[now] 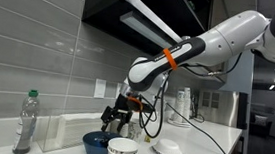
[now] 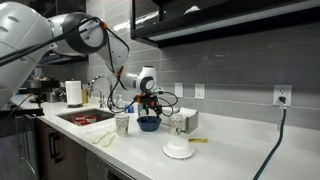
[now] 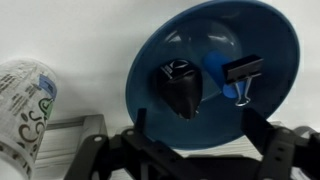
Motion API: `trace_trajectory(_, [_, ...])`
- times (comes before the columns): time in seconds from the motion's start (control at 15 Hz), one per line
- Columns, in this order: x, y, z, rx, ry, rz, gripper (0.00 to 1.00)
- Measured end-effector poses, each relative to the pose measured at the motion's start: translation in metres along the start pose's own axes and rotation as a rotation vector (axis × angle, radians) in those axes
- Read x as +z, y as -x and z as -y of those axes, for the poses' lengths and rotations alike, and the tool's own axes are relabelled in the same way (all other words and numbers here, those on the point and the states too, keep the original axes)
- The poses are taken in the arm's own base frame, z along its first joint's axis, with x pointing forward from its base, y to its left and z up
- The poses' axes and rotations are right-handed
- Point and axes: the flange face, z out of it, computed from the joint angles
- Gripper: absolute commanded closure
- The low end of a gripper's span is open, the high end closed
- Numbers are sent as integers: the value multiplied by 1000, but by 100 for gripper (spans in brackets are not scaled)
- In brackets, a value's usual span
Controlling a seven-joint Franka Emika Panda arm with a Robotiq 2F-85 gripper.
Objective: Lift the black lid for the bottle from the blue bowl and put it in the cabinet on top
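Note:
I need to move my gripper down into the blue bowl next and close it on the black lid (image 3: pixel 179 90), because its spread fingers are still short of the lid below them.
The blue bowl (image 3: pixel 215 70) fills the wrist view and holds the black lid (image 3: pixel 183 88) and a black binder clip (image 3: pixel 243 72). My gripper (image 3: pixel 200 140) is open and empty, with its fingers spread to either side just short of the lid. In both exterior views the gripper (image 1: pixel 117 115) (image 2: pixel 150 106) hangs just above the blue bowl (image 1: pixel 96 144) (image 2: pixel 148 123) on the counter. The black overhead cabinet (image 1: pixel 133 11) (image 2: pixel 230 15) runs along the grey tiled wall above.
A patterned white cup (image 1: pixel 123 153) (image 2: pixel 122 124) stands next to the bowl. A clear plastic bottle (image 1: pixel 27 123) (image 3: pixel 25 105) stands nearby. A white ribbed dish (image 1: pixel 167 148) (image 2: pixel 178 150) sits on the counter. A sink (image 2: pixel 85 117) and a paper towel roll (image 2: pixel 73 93) are beyond.

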Motion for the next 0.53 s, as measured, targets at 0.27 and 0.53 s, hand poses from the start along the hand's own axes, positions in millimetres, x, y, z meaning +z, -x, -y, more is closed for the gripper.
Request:
trace_trajectory(0.27, [22,-11,-6,13,-2,29,22])
trace_trajectory(0.53, [30,-15,-14,30,-2,80,46])
